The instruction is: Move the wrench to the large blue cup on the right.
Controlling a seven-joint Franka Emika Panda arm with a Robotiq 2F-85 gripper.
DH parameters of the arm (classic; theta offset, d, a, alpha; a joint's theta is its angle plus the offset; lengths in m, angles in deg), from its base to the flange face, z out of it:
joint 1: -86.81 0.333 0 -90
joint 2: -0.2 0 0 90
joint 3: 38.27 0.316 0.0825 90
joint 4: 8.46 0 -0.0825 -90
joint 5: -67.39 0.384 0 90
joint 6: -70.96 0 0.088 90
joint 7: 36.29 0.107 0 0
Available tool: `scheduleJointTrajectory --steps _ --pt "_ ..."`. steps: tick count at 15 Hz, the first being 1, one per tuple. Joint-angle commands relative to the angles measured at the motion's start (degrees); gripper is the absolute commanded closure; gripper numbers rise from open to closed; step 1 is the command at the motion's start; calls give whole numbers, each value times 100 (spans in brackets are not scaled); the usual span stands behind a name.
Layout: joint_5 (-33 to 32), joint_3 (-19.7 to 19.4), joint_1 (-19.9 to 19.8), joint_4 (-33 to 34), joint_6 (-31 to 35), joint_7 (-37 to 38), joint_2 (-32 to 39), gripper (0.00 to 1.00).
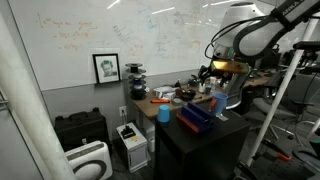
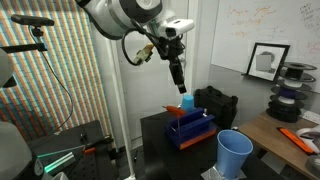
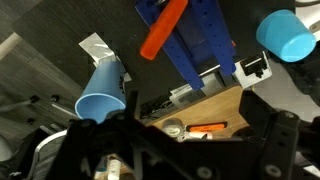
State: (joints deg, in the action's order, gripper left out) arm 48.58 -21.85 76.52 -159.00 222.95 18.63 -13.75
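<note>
I should next lower my gripper onto the wrench's orange handle [image 2: 179, 111] [image 3: 163, 29], which is below it toward the top in the wrist view, because that end of the wrench sticks out clear of the rack.
The orange wrench [image 3: 163, 28] stands upright in a blue rack [image 3: 205, 45] on the black table. The large blue cup [image 3: 100, 95], tall and pale, stands on one side of the rack. It also shows at the table's near corner in an exterior view [image 2: 235, 153]. My gripper [image 3: 195, 140] is open and empty. In an exterior view it points down [image 2: 178, 82] at a slant and hovers above the rack [image 2: 190, 127], apart from the wrench and the cup.
A squatter cyan cup [image 3: 288, 35] stands on the rack's other side and shows in an exterior view [image 1: 163, 113]. A wooden desk [image 3: 225, 105] with clutter, including an orange tool [image 3: 208, 127], adjoins the black table [image 1: 200, 135]. A whiteboard wall is behind.
</note>
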Motion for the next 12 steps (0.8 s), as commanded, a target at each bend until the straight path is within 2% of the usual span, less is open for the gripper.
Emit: scheduleJointTrajectory --steps 1,2,3,5,8,11,12 --pt "-861 -31 -133 180 263 1058 600 0" --pt "-1051 -108 -82 206 264 1314 738 0" --pt "-1182 87 -276 202 313 1534 851 0" --pt "-1674 127 -293 185 338 2117 1028 0" --pt "-2563 158 -256 208 290 3063 1272 0" --pt "-3069 163 -166 355 160 3701 1565 0" --pt "-3285 170 -147 395 131 3909 1612 25"
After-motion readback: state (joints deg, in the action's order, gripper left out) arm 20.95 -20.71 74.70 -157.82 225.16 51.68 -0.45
